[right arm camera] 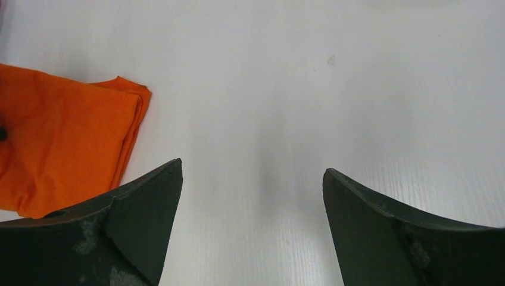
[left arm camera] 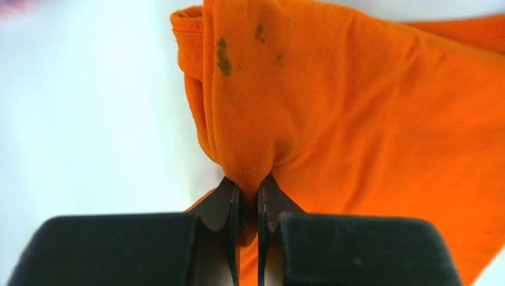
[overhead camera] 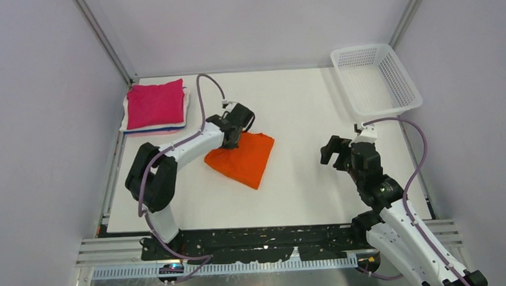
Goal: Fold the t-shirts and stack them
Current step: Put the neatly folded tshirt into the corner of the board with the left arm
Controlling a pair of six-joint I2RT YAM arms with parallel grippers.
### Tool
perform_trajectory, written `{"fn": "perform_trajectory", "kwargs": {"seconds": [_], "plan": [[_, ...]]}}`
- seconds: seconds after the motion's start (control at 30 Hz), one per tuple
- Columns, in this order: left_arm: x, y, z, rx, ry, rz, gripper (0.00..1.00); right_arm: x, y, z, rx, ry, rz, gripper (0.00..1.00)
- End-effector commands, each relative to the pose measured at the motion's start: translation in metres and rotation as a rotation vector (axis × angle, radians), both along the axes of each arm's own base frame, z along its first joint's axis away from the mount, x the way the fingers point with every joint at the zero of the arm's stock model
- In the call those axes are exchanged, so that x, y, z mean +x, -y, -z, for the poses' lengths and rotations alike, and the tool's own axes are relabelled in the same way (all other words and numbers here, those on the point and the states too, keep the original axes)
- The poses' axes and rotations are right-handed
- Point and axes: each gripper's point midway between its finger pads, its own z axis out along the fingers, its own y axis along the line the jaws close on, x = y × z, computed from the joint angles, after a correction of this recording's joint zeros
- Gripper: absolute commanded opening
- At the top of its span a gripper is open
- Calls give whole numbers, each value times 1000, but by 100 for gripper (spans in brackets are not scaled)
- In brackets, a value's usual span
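Note:
I should next raise my left gripper, carry the orange t-shirt point(overhead camera: 243, 157) outward to the stack, lower it onto the magenta-pink shirt point(overhead camera: 158, 102) and let go, since it is already folded.
A folded bright orange t-shirt point(overhead camera: 243, 157) lies mid-table. My left gripper point(overhead camera: 236, 132) is at its far left corner, shut on a pinch of the orange cloth point(left arm camera: 248, 161); the wrist view shows the fabric bunched between the jaws and a few dark specks on the shirt. A stack of folded shirts sits at the far left, a magenta-pink one point(overhead camera: 155, 104) on top, with white and blue edges showing beneath it. My right gripper point(overhead camera: 333, 150) is open and empty over bare table to the right of the orange shirt, whose edge point(right arm camera: 59, 143) shows in the right wrist view.
A white plastic lattice basket point(overhead camera: 375, 78) stands at the far right corner. The white table point(overhead camera: 301, 115) is walled by grey panels on the left, back and right. The arms' bases and a black rail run along the near edge.

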Motion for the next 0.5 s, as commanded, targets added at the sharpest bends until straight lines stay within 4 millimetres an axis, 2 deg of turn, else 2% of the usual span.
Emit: {"fn": "perform_trajectory", "kwargs": {"seconds": [0.0,0.3,0.4,0.47], "plan": [[51,-49,-65,321,185,-29,0,6,5,-13,24,80,41,96],[119,-107,-129,484,294,-86,0,9,10,-9,11,86,74,95],[140,-117,-142,427,296,-17,0,11,15,-5,-7,74,98,95],[149,-133,-155,421,310,-29,0,12,15,-2,-20,63,98,95]]}}
